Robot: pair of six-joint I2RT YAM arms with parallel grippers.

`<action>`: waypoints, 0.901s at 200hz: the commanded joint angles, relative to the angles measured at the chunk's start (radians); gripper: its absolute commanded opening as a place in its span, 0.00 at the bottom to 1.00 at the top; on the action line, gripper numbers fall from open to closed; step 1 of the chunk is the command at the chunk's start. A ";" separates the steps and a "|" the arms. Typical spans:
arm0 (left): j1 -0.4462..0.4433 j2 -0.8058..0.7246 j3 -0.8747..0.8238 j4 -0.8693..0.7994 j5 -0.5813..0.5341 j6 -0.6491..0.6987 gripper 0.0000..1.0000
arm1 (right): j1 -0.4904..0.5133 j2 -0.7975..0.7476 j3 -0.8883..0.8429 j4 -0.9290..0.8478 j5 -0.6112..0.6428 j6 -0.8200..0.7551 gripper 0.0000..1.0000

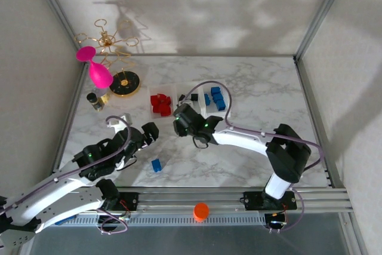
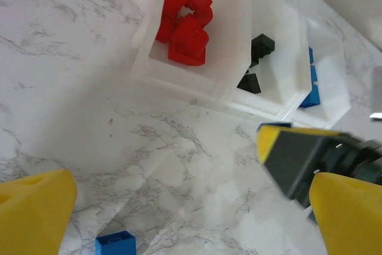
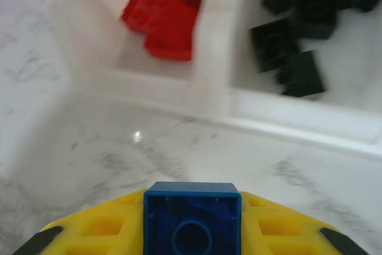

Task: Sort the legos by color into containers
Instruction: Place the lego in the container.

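Note:
My right gripper next moves outward and to the right past the black legos to release over the blue legos' container (image 1: 216, 99), since it stands to the right of the middle one.
The three joined clear containers (image 1: 177, 96) stand mid-table: red legos (image 1: 160, 104) in the left one, black legos (image 2: 256, 64) in the middle, blue legos (image 1: 216, 98) in the right. My right gripper (image 1: 179, 116) hovers just in front of the red and black containers (image 3: 215, 46), shut on a blue lego (image 3: 192, 219) pinched between its yellow fingers (image 3: 95, 231). My left gripper (image 2: 191, 222) is open and empty above bare marble, left of the right gripper (image 2: 310, 159). A loose blue lego (image 1: 156, 165) lies on the table near it, by its left finger (image 2: 33, 213).
A round black-and-gold stand base (image 1: 125, 83) with a gold wire stand and a pink object (image 1: 98, 71) sits at the back left. An orange cap (image 1: 201, 211) rests on the front rail. Frame posts edge the marble table (image 1: 262, 94).

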 commanded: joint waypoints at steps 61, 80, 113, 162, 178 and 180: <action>0.009 0.167 0.041 0.216 0.058 0.090 1.00 | -0.325 -0.035 -0.009 0.043 0.030 -0.121 0.25; 0.009 0.199 0.042 0.253 0.087 0.099 1.00 | -0.368 0.035 0.047 0.046 0.048 -0.152 0.25; 0.009 0.247 0.045 0.268 0.088 0.115 1.00 | -0.433 0.164 0.158 0.050 0.051 -0.191 0.28; 0.009 0.277 0.061 0.274 0.098 0.132 1.00 | -0.451 0.209 0.211 0.041 0.057 -0.210 0.48; 0.009 0.276 0.061 0.275 0.094 0.135 1.00 | -0.451 0.191 0.206 0.037 0.041 -0.214 0.55; 0.009 0.276 0.061 0.275 0.093 0.135 1.00 | -0.451 0.189 0.206 0.037 0.039 -0.214 0.56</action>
